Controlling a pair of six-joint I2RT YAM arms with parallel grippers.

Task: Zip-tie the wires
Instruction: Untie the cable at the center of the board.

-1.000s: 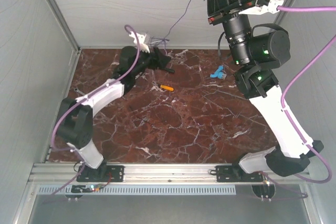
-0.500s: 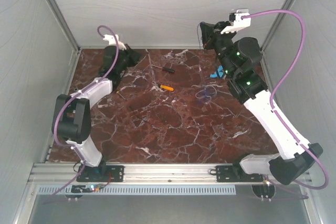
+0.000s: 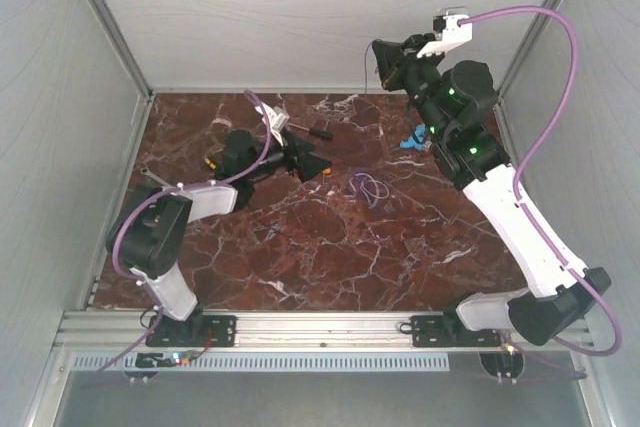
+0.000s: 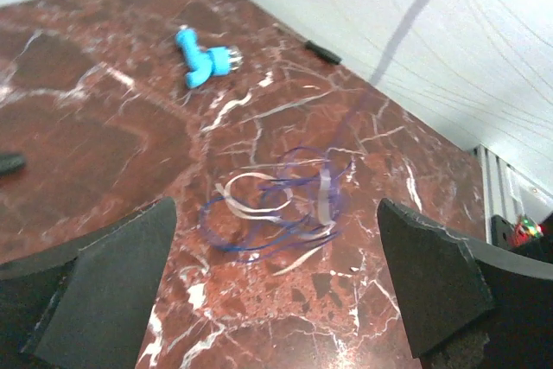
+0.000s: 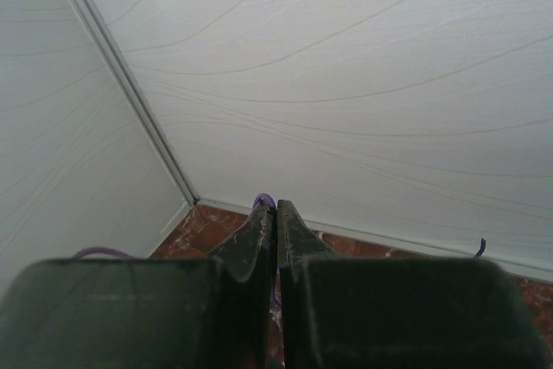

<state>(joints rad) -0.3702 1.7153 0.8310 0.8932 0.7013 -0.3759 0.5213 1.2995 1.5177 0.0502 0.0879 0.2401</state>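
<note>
The bundle lies to the right in the top view. My left gripper will move forward that way next and bring its spread fingers around the bundle's near loops.
The wires [image 3: 368, 185] hang from my right gripper above the marble table as a small coil of thin purple-blue and whitish loops, right of centre. My left gripper [image 3: 312, 163] sits low just left of them and points at them, open. In the left wrist view the wires [image 4: 281, 209] rest just ahead of the gap between the two spread fingers, touching neither, and the left gripper [image 4: 275, 244] holds nothing. My right gripper [image 3: 381, 53] is raised high against the back wall, shut. In its wrist view the right gripper [image 5: 276, 206] pinches a thin purple strand that shows at the tips.
A blue plastic piece [image 3: 411, 140] lies right of the wires, also seen as the blue piece [image 4: 206, 58] in the left wrist view. A black-handled screwdriver [image 3: 318, 132] lies behind the left gripper. White walls close in the table on three sides.
The left arm swung from the back-left corner towards the middle, and its jaws now stand wide open facing the wires. The coil shifted slightly left. The right gripper stayed raised and shut.
</note>
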